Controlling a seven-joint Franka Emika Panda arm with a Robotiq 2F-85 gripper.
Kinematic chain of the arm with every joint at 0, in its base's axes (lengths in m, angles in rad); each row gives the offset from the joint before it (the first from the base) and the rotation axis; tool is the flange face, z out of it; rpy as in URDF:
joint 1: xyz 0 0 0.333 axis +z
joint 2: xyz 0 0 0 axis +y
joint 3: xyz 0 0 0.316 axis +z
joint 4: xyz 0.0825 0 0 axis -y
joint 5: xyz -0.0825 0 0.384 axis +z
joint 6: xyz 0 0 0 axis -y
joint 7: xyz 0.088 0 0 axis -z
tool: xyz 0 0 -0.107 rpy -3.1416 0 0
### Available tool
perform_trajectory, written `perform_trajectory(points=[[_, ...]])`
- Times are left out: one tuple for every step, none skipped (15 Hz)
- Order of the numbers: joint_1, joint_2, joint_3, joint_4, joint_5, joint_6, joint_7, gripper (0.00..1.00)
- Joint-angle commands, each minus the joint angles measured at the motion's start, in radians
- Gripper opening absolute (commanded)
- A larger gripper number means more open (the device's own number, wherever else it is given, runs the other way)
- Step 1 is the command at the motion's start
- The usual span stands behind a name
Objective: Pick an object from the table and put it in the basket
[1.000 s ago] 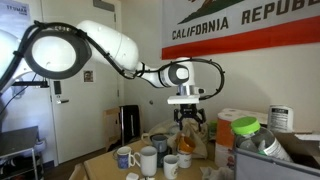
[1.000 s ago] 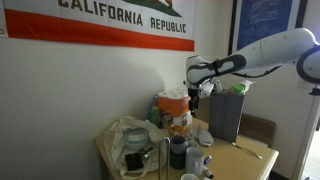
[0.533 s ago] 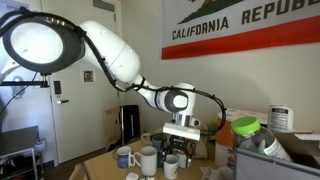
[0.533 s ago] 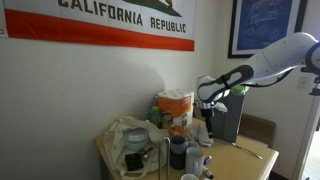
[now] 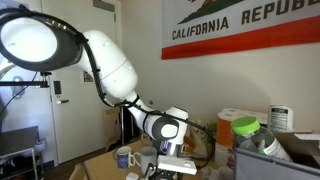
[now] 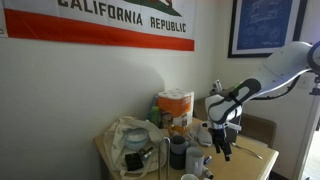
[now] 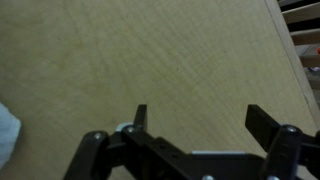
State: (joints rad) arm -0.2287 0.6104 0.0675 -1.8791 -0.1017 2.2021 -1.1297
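Observation:
My gripper will shift sideways over the blue tube next, as the tube lies on the table beside the tall mug, outside my gripper's fingers.
My gripper is open and empty, with its two dark fingers spread wide, low over bare light tan table. Nothing lies between the jaws. In both exterior views the gripper hangs down close to the tabletop, beside a group of mugs. I cannot clearly make out a basket. A cream cloth bag with a bowl in it stands at the table's far end in an exterior view.
An orange and white pack of paper rolls and a grey bin stand by the wall. A green-lidded jar and other containers crowd one side. A white crumpled thing shows at the wrist view's edge. The table edge runs nearby.
The arm has come down from well above the mugs to just over the tabletop, moving away from the wall. The gripper has stayed open and empty.

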Motion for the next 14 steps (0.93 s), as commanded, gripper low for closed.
perform_trajectory(points=[[-0.015, -0.047, 0.026, -0.071, 0.028, 0.089, -0.131, 1.00], [-0.014, -0.044, 0.029, -0.073, 0.034, 0.107, -0.161, 1.00], [-0.018, -0.038, 0.037, -0.074, 0.044, 0.130, -0.193, 1.00], [-0.021, -0.033, 0.043, -0.073, 0.055, 0.144, -0.221, 1.00], [-0.024, -0.026, 0.049, -0.071, 0.069, 0.155, -0.252, 1.00], [-0.027, -0.018, 0.054, -0.067, 0.085, 0.160, -0.279, 1.00], [-0.029, -0.011, 0.056, -0.067, 0.098, 0.170, -0.311, 1.00], [-0.034, -0.003, 0.060, -0.066, 0.115, 0.178, -0.340, 1.00], [-0.038, 0.003, 0.063, -0.067, 0.132, 0.189, -0.366, 1.00], [-0.044, 0.009, 0.067, -0.067, 0.147, 0.198, -0.394, 1.00], [-0.048, 0.015, 0.070, -0.066, 0.161, 0.205, -0.421, 1.00], [-0.053, 0.021, 0.074, -0.065, 0.174, 0.212, -0.445, 1.00], [-0.057, 0.027, 0.078, -0.061, 0.186, 0.220, -0.465, 1.00], [-0.061, 0.030, 0.083, -0.058, 0.200, 0.227, -0.488, 1.00]])
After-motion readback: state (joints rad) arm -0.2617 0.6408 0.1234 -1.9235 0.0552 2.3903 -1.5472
